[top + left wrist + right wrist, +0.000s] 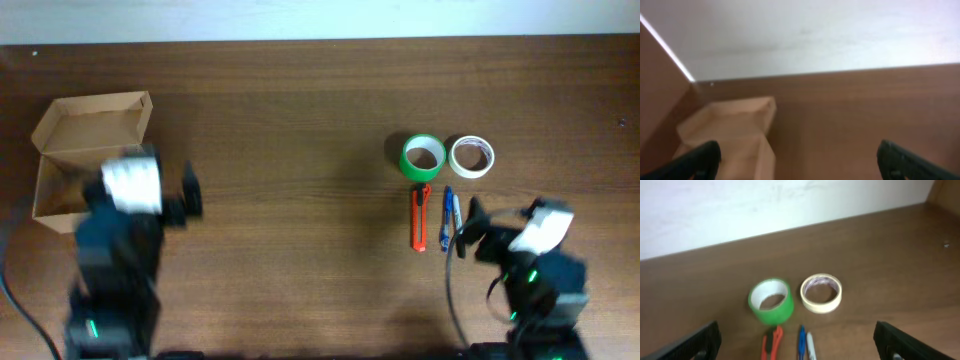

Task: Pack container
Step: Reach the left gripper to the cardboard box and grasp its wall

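Observation:
My left gripper will next move outward, then tilt down and lower to the edge of the cardboard that faces the tape rolls, because the container is far from them.
The tan cardboard container [85, 135] lies open at the far left, its flap lid folded back; it also shows in the left wrist view [735, 135]. A green tape roll [423, 157], a cream tape roll [472, 156], an orange box cutter [420, 217] and a blue and a white pen [450, 216] lie at the right. They also show in the right wrist view: green roll [771, 301], cream roll [821, 293], cutter [772, 342], pens [805, 342]. My left gripper [188, 192] is open and empty, just right of the container. My right gripper [468, 230] is open and empty, just right of the pens.
The table's far edge meets a white wall [320, 20]. Bare brown tabletop [300, 200] lies between the container and the tape rolls.

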